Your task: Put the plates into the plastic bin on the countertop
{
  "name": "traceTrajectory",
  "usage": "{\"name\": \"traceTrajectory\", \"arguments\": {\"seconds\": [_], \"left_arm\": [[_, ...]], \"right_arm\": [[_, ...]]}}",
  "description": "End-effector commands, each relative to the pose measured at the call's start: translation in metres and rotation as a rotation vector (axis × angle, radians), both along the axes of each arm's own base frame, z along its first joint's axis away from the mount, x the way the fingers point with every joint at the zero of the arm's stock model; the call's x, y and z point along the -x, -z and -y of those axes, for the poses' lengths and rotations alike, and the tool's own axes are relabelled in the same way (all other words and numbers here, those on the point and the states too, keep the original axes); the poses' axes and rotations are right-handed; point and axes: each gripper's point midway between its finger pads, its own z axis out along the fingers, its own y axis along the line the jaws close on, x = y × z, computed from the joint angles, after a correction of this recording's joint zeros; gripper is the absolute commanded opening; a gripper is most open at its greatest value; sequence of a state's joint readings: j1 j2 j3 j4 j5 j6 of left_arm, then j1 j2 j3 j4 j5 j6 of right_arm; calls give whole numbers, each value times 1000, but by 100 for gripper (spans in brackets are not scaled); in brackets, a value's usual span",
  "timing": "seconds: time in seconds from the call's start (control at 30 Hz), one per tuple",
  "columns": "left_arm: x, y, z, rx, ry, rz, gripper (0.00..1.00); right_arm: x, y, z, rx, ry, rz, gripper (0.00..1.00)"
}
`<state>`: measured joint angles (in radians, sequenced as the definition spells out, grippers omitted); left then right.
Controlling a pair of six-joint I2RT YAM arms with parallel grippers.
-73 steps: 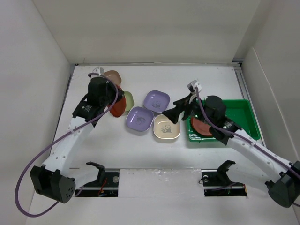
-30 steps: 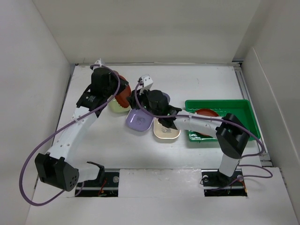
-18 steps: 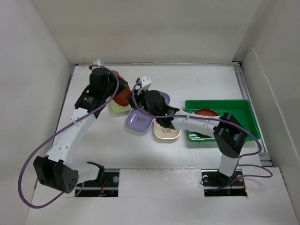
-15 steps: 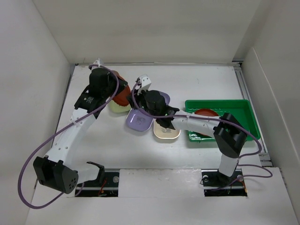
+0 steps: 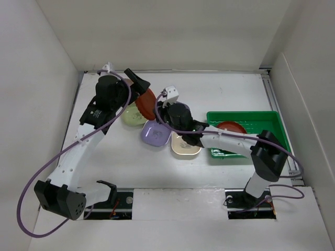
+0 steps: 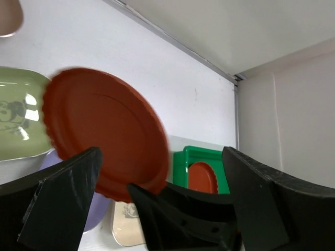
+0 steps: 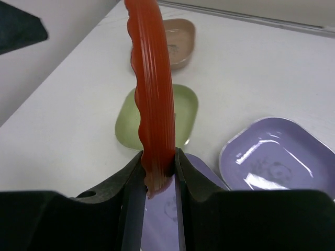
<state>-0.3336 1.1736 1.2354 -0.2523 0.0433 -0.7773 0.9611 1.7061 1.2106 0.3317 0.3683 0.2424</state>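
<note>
I will next move my right gripper to its right in the top view, over the red plate in the bin, and let go of the other red plate.
A round red plate (image 5: 146, 103) stands on edge above the countertop (image 5: 220, 89), and my right gripper (image 5: 155, 111) is shut on its lower rim (image 7: 157, 151). My left gripper (image 5: 137, 86) hangs just behind that plate, open wide, its fingers (image 6: 57, 204) on either side of the plate (image 6: 104, 136) without touching it. A second red plate (image 5: 230, 128) lies in the green plastic bin (image 5: 269, 123). On the countertop lie a light green plate (image 5: 132, 116), a lavender plate (image 5: 155, 134) and a cream plate (image 5: 184, 145). The right wrist view also shows a tan-pink plate (image 7: 177, 36) and another lavender plate (image 7: 272, 157).
White walls close in the countertop on the left, back and right. The right arm (image 5: 230, 141) stretches low across the cream plate and the bin's left end. The bin's right half (image 5: 272, 133) holds nothing.
My left gripper has opened and let go of the red plate, pulling back a little. The right gripper now grips that plate and has shifted slightly right with it.
</note>
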Motion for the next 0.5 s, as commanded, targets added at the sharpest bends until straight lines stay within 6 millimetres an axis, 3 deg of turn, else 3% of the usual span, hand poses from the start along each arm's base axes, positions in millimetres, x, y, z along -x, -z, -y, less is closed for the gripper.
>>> {"name": "traceTrajectory", "arguments": {"seconds": [0.0,0.03,0.07,0.1,0.2,0.23,0.27,0.3,0.33,0.37,0.47], "left_arm": [[6,-42,-14,-14,-48,102,100],[9,-49,-19,-26,-68,115,100],[8,-45,-25,-40,-98,104,100],[10,-44,-30,-57,-111,102,100],[15,-31,-34,-79,-121,81,100],[17,-23,-35,-83,-120,73,100],[16,-19,-35,-94,-117,73,100],[17,-13,-33,-95,-104,59,100],[17,-4,-31,-106,-89,50,100],[16,-3,-29,-101,-80,53,100],[17,9,-17,-97,-11,38,100]], "right_arm": [[-1,-19,52,-27,148,-3,0],[4,-35,70,-84,184,-10,0],[4,-34,89,-95,240,-27,0],[8,-28,122,-122,296,-79,0],[11,-16,188,-168,398,-151,0],[19,5,209,-159,423,-188,0],[31,-17,230,-235,428,-150,0],[37,-18,242,-252,420,-149,0],[41,0,272,-240,484,-182,0],[53,-21,290,-296,490,-129,0],[69,-11,337,-293,596,-147,0]]}}
